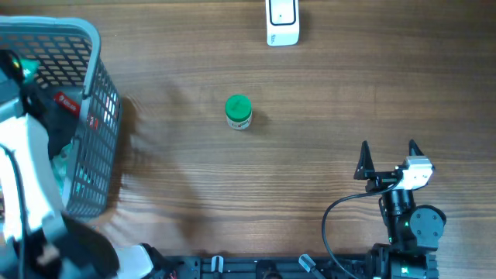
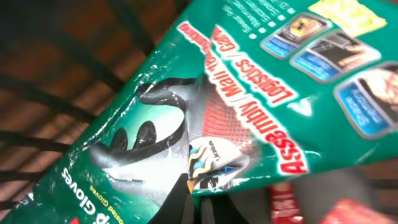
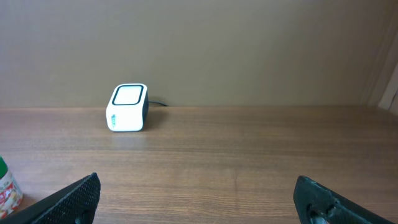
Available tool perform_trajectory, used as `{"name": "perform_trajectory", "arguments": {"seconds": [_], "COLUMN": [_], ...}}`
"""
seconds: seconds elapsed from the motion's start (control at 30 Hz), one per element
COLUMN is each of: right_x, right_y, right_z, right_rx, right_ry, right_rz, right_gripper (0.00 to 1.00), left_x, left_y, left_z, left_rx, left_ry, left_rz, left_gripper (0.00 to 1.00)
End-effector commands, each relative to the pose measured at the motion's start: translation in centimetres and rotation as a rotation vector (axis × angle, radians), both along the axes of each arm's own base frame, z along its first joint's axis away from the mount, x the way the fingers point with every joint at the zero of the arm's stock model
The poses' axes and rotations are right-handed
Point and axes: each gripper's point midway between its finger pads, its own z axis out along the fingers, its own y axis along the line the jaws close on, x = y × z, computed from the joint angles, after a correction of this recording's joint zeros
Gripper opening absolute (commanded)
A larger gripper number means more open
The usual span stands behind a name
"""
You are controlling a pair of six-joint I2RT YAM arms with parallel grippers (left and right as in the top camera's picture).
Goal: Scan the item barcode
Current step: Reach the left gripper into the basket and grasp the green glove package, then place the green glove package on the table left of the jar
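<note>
My left gripper will raise the packet over the basket's rim and then bring it down next to the jar.
A green glove packet (image 2: 249,93) with red and white print fills the left wrist view, lying inside the grey wire basket (image 1: 97,101) at the table's left edge. My left gripper (image 2: 199,190) is down in that basket, shut on the packet's lower edge, the plastic crumpled between its dark fingers. In the overhead view the left arm (image 1: 31,155) reaches into the basket and hides the jaws. The white barcode scanner (image 1: 282,22) stands at the far middle of the table, also visible as the scanner (image 3: 127,107) in the right wrist view. My right gripper (image 1: 387,155) rests open at the near right, nothing between its fingers.
A small jar with a green lid (image 1: 238,111) stands mid-table, between basket and scanner; its edge shows as the jar (image 3: 6,186) at the left of the right wrist view. A red-labelled item (image 2: 286,202) lies under the packet in the basket.
</note>
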Motion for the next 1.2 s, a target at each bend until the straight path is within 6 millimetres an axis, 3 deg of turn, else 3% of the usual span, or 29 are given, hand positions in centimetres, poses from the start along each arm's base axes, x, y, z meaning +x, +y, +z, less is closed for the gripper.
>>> {"name": "perform_trajectory", "arguments": {"seconds": [0.0, 0.13, 0.33, 0.37, 0.43, 0.53, 0.57, 0.63, 0.67, 0.7, 0.8, 0.83, 0.97, 1.0, 1.03, 1.07, 1.17], "right_x": [0.0, 0.0, 0.0, 0.0, 0.0, 0.0, 0.0, 0.0, 0.0, 0.0, 0.0, 0.0, 0.0, 0.0, 0.0, 0.0, 0.0], "right_y": [0.0, 0.0, 0.0, 0.0, 0.0, 0.0, 0.0, 0.0, 0.0, 0.0, 0.0, 0.0, 0.0, 0.0, 0.0, 0.0, 0.0], "right_z": [0.2, 0.2, 0.2, 0.2, 0.2, 0.2, 0.2, 0.2, 0.2, 0.2, 0.2, 0.2, 0.2, 0.2, 0.2, 0.2, 0.2], "right_rx": [-0.013, -0.013, -0.013, -0.013, -0.013, -0.013, -0.013, -0.013, -0.013, -0.013, -0.013, -0.013, -0.013, -0.013, -0.013, -0.013, -0.013], "right_ry": [-0.01, -0.01, -0.01, -0.01, -0.01, -0.01, -0.01, -0.01, -0.01, -0.01, -0.01, -0.01, -0.01, -0.01, -0.01, -0.01, -0.01], "right_rz": [0.002, 0.002, 0.003, 0.002, 0.002, 0.003, 0.003, 0.003, 0.002, 0.003, 0.002, 0.003, 0.002, 0.003, 0.003, 0.003, 0.002], "right_gripper": [1.0, 1.0, 1.0, 1.0, 1.0, 1.0, 1.0, 1.0, 1.0, 1.0, 1.0, 1.0, 1.0, 1.0, 1.0, 1.0, 1.0], "left_x": [0.1, 0.4, 0.4, 0.8, 1.8, 3.8, 5.0, 5.9, 6.3, 6.2, 5.7, 5.4, 5.5, 5.4, 5.4, 5.4, 6.2], "left_y": [-2.9, -7.0, -14.2, -16.7, -20.8, -27.1, -30.4, -32.5, -33.2, -33.1, -33.0, -34.2, -35.6, -35.9, -36.0, -36.0, -35.3], "left_z": [6.1, 10.8, 19.8, 21.0, 20.8, 18.4, 15.5, 11.5, 7.3, 4.3, -1.5, -4.3, -9.3, -10.2, -10.8, -10.9, -9.6], "left_rx": [0.048, 0.104, 0.234, 0.227, 0.178, 0.067, -0.013, -0.098, -0.174, -0.234, -0.355, -0.463, -0.506, -0.517, -0.515, -0.508, -0.462], "left_ry": [-0.147, -0.265, -0.546, -0.597, -0.619, -0.595, -0.537, -0.445, -0.347, -0.284, -0.175, -0.125, 0.01, 0.037, 0.055, 0.062, 0.053], "left_rz": [-0.075, -0.168, -0.289, -0.351, -0.454, -0.582, -0.62, -0.604, -0.538, -0.452, -0.247, -0.173, -0.158, -0.159, -0.163, -0.173, -0.264], "left_gripper": [0.04, 0.04, 0.04, 0.04, 0.04, 0.04, 0.04, 0.04, 0.04, 0.04, 0.04, 0.04, 0.04, 0.2, 0.79, 1.0, 1.0]}}
